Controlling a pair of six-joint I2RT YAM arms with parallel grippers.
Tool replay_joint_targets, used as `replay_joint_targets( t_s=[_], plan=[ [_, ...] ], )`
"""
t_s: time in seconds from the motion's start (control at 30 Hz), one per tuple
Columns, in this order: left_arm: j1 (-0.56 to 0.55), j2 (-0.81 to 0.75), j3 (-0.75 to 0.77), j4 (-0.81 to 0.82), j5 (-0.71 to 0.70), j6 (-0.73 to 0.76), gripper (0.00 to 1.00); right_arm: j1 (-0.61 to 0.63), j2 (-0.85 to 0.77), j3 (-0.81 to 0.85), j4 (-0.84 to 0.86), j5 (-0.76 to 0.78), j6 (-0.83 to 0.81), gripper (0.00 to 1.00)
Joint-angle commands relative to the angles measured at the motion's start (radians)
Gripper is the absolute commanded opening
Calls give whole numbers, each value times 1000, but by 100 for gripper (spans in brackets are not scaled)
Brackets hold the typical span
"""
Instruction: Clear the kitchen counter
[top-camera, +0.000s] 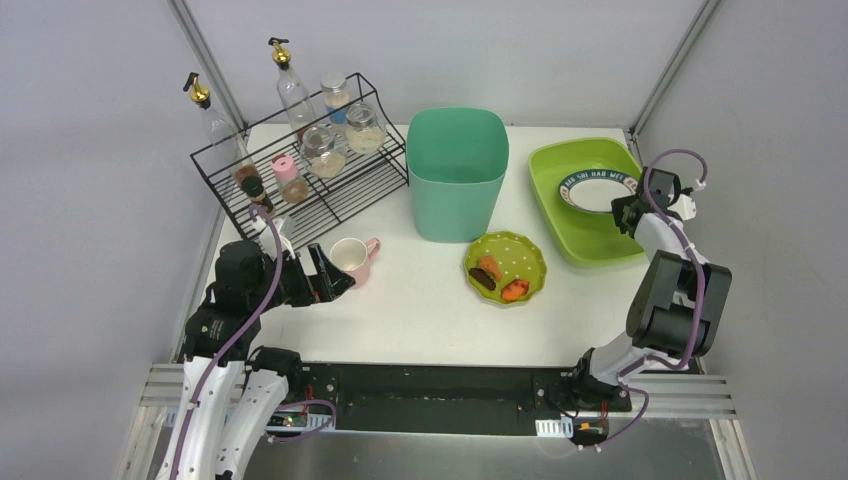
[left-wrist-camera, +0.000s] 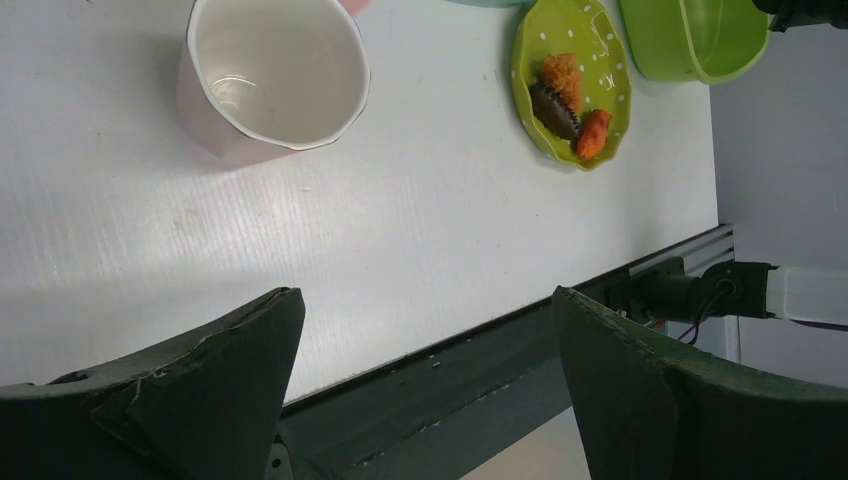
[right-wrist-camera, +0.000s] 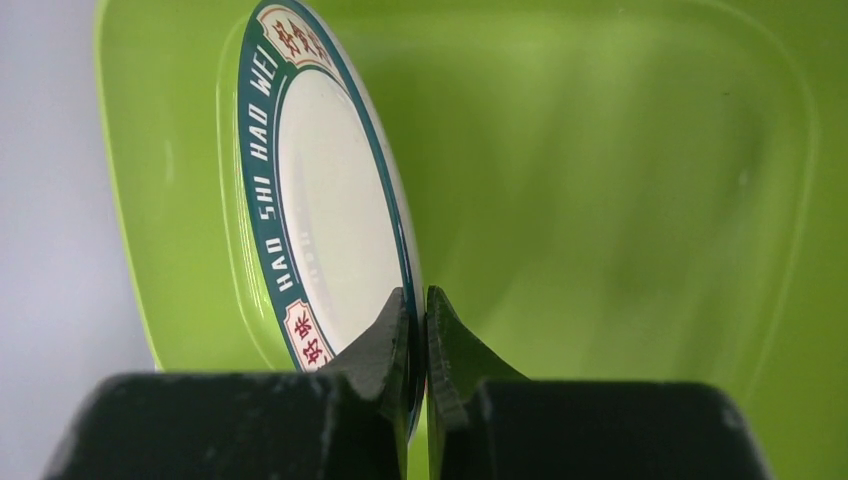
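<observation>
The plate still stands tilted, so the robot's right gripper needs to lower next toward the lime-green tray's bottom and slightly toward the teal bin, then let go of the plate's rim.
On the white kitchen counter (top-camera: 420, 300) stand a pink mug (top-camera: 352, 258) and a small green dotted plate (top-camera: 506, 267) with food pieces. My left gripper (top-camera: 328, 277) hovers open just left of the mug; in the left wrist view the mug (left-wrist-camera: 275, 75) lies ahead of the wide-apart fingers (left-wrist-camera: 240, 360) with nothing between them. My right gripper (top-camera: 625, 212) is shut on the rim of a white plate (top-camera: 597, 192) with a teal lettered border, held inside the lime-green tray (top-camera: 560, 225). The right wrist view shows the plate (right-wrist-camera: 325, 210) tilted on edge, its rim pinched by the fingertips (right-wrist-camera: 395, 330).
A teal bin (top-camera: 456, 170) stands at the back centre. A black wire rack (top-camera: 300, 170) with bottles and jars sits back left. The dotted plate (left-wrist-camera: 572, 80) holds orange and brown food. The counter's near edge meets a black rail (top-camera: 430, 385).
</observation>
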Motion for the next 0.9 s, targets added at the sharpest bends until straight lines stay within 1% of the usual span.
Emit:
replay_joint_targets(
  t_s=[0.0, 0.13, 0.33, 0.4, 0.53, 0.67, 0.73, 0.8, 0.83, 0.87],
  plan=[
    [5, -10, -5, 39, 9, 8, 100, -8, 60, 5, 173, -61, 90, 0],
    [5, -8, -5, 39, 7, 7, 100, -6, 150, 27, 196, -106, 132, 0],
    [5, 0, -5, 39, 8, 7, 100, -5, 237, 57, 203, -105, 155, 11],
    [5, 0, -6, 39, 7, 7, 100, -6, 252, 66, 195, -109, 159, 19],
    [5, 0, -5, 39, 6, 7, 100, -5, 281, 86, 180, -123, 151, 37],
    [5, -4, -5, 39, 5, 6, 100, -4, 293, 99, 150, -161, 134, 48],
    [5, -9, -4, 39, 3, 6, 100, -3, 274, 94, 148, -166, 120, 60],
    [5, -13, -5, 39, 3, 6, 100, -3, 252, 107, 95, -167, 89, 74],
    [5, -16, -5, 39, 3, 6, 100, -2, 235, 113, 67, -167, 72, 79],
    [5, -19, -5, 39, 3, 7, 100, -2, 218, 120, 43, -167, 53, 81]
  ],
)
